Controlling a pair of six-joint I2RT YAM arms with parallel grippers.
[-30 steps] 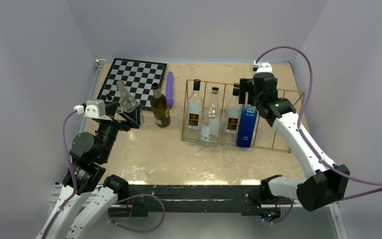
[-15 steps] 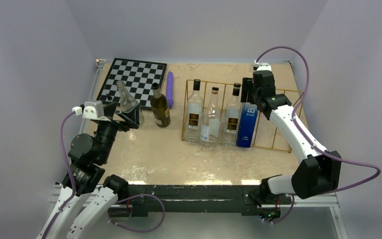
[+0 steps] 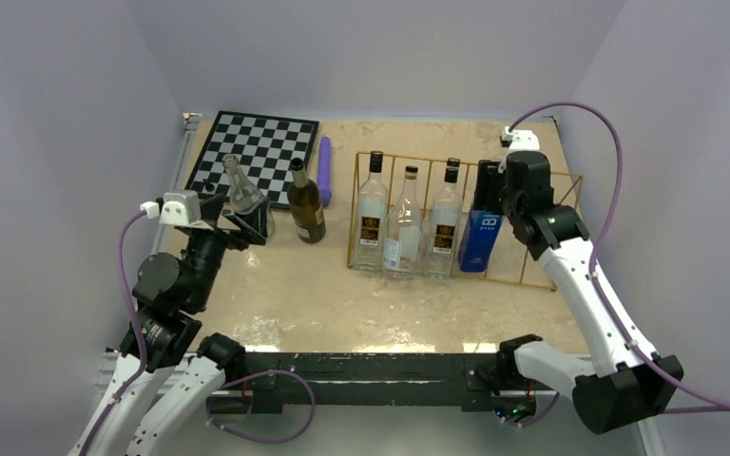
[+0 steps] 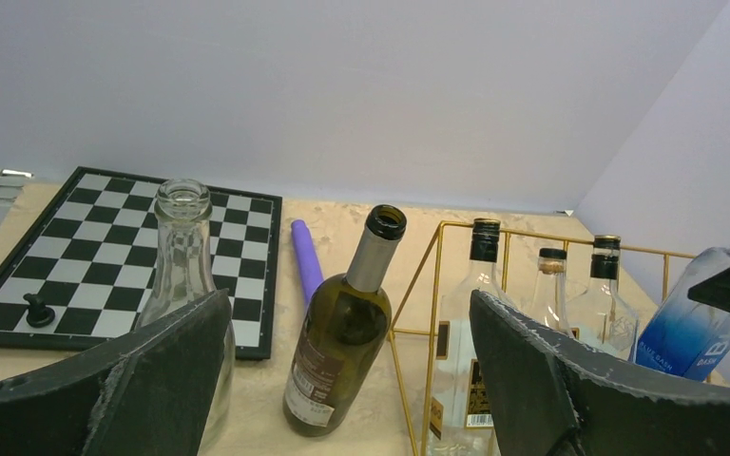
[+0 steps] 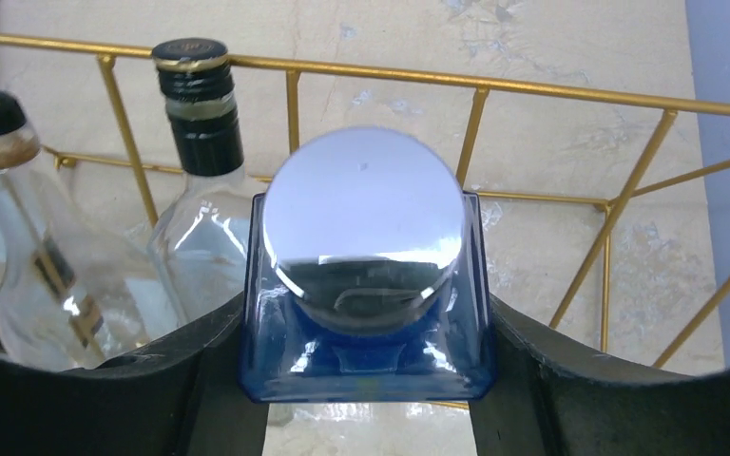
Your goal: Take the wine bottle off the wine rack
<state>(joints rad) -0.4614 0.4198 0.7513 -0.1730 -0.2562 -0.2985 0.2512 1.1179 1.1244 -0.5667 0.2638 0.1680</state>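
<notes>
My right gripper holds the bottle and next needs to move back and to the left in the top view. It should release the bottle on the tabletop in front of the wine rack, because that spot is bare.
The gold wire wine rack (image 3: 418,158) stands right of centre; it also shows in the left wrist view (image 4: 523,232) and the right wrist view (image 5: 532,91). My right gripper (image 3: 490,182) is shut on the top of a square blue bottle (image 3: 480,239) with a silver cap, and the bottle leans with its top to the right. In the right wrist view my fingers (image 5: 200,380) press both sides of the blue bottle (image 5: 361,304). Three clear bottles (image 3: 403,224) stand in the rack. My left gripper (image 3: 250,220) is open beside a clear flask (image 3: 241,192).
A dark green wine bottle (image 3: 306,201) stands on the table left of the rack, also in the left wrist view (image 4: 342,342). A chessboard (image 3: 257,144) with a black pawn lies at the back left. A purple cylinder (image 3: 324,169) lies beside it.
My right arm has swung right and pulled the blue bottle's top with it, so the bottle went from upright to leaning. The left arm has not moved.
</notes>
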